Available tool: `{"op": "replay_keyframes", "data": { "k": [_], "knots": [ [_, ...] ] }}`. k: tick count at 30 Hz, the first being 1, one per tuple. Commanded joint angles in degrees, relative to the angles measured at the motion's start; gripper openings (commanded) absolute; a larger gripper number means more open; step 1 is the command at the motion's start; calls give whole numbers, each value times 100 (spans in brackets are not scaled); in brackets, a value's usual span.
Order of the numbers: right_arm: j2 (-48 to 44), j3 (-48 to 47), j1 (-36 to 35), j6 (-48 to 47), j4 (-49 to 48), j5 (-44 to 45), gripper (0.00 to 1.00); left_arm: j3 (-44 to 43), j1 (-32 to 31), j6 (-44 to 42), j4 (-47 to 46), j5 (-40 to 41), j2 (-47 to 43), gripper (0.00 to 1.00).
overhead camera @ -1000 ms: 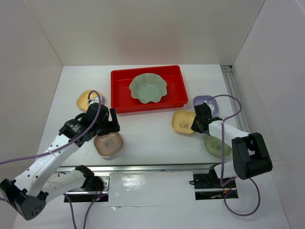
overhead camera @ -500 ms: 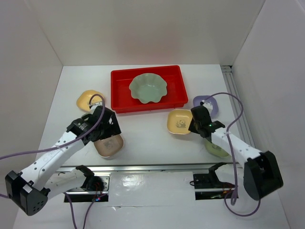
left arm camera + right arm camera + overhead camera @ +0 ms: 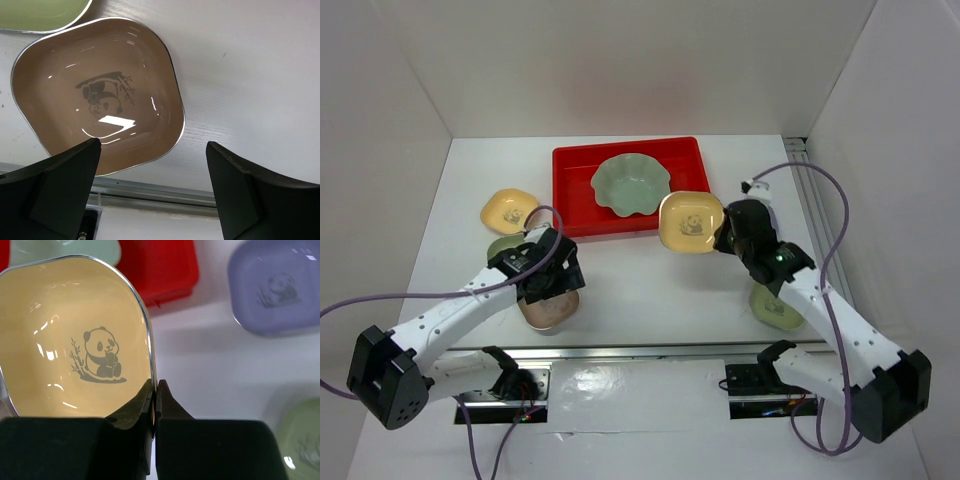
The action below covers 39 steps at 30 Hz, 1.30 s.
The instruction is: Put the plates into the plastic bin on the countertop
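The panda dish needs to go down onto the pale green dish. My right gripper should first move away from my base, over the red bin [image 3: 566,190].
The red plastic bin [image 3: 566,190] sits at the back of the white countertop and holds the large pale green scalloped dish [image 3: 631,184]. My right gripper [image 3: 723,238] is shut on the rim of a yellow panda dish [image 3: 689,221]. It holds the dish lifted beside the bin's front right corner. In the right wrist view the fingers pinch the dish's [image 3: 75,340] right rim. My left gripper [image 3: 548,282] is open above the pink dish [image 3: 548,308]. In the left wrist view the pink dish [image 3: 100,115] lies below and between the spread fingers.
A second yellow dish [image 3: 508,210] and a light green dish [image 3: 503,247] lie at the left. Another light green dish [image 3: 778,308] lies under my right arm. The lavender dish [image 3: 277,292] shows right of the bin [image 3: 165,270]. A metal rail [image 3: 650,351] runs along the near edge.
My right gripper has lifted the yellow dish off the countertop and carried it left and back toward the bin. My left gripper has moved over the pink dish.
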State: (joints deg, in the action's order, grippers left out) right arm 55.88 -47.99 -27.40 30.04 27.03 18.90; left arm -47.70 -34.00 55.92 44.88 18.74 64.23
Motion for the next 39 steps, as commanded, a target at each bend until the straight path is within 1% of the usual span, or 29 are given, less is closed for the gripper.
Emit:
{"op": "replay_keyframes", "data": {
  "k": [1, 3, 4, 5, 6, 7, 9, 10, 13, 14, 20, 21, 23, 25, 26, 27, 31, 37, 39],
  "knots": [
    [964, -789, 112, -595, -1162, -753, 0, 86, -115, 182, -374, 24, 90, 100],
    [1459, -1308, 287, -736, -1418, -1009, 0, 86, -116, 252, -375, 86, 143, 100],
    [1940, -1475, 340, -789, -1663, -1280, 0, 86, -116, 253, -427, 86, 212, 100],
    [2179, -1816, 427, -842, -1761, -1396, 0, 86, -116, 305, -428, 138, 291, 100],
    [2443, -2020, 480, -929, -1762, -1528, 0, 86, -116, 305, -428, 138, 292, 100],
    [2924, -2196, 533, -1000, -1814, -1651, 0, 86, -168, 366, -428, 191, 362, 100],
    [3384, -2739, 595, -1140, -1868, -1898, 0, 86, -169, 428, -489, 243, 424, 100],
    [3777, -2882, 674, -1141, -1868, -1968, 0, 86, -169, 428, -541, 244, 424, 100],
    [4333, -3462, 833, -1202, -1868, -2433, 0, 86, -239, 490, -542, 297, 494, 100],
    [4648, -3594, 920, -1202, -1868, -2652, 0, 86, -291, 551, -594, 297, 547, 100],
    [5581, -4560, 982, -1255, -1815, -2979, 0, 86, -292, 551, -595, 349, 495, 100],
    [5688, -4718, 982, -1255, -1623, -3032, 0, 86, -292, 551, -595, 349, 494, 100],
    [5872, -5027, 982, -1255, -1552, -3094, 3, 86, -292, 551, -595, 410, 494, 100],
    [6066, -5167, 912, -1255, -1499, -3094, 7, 138, -344, 551, -595, 411, 442, 100],
    [6067, -5168, 912, -1255, -1499, -3094, 10, 138, -344, 551, -595, 411, 442, 100],
    [6136, -5168, 851, -1255, -1499, -3024, 17, 138, -344, 551, -595, 472, 442, 100],
    [6198, -5177, 797, -1202, -1437, -2699, 18, 138, -344, 499, -595, 472, 494, 100],
    [6251, -5045, 683, -1097, -1490, -2698, 21, 138, -344, 499, -595, 525, 494, 100],
    [6312, -5045, 622, -1097, -1490, -2558, 23, 138, -344, 499, -595, 525, 442, 100]
  ]
}}
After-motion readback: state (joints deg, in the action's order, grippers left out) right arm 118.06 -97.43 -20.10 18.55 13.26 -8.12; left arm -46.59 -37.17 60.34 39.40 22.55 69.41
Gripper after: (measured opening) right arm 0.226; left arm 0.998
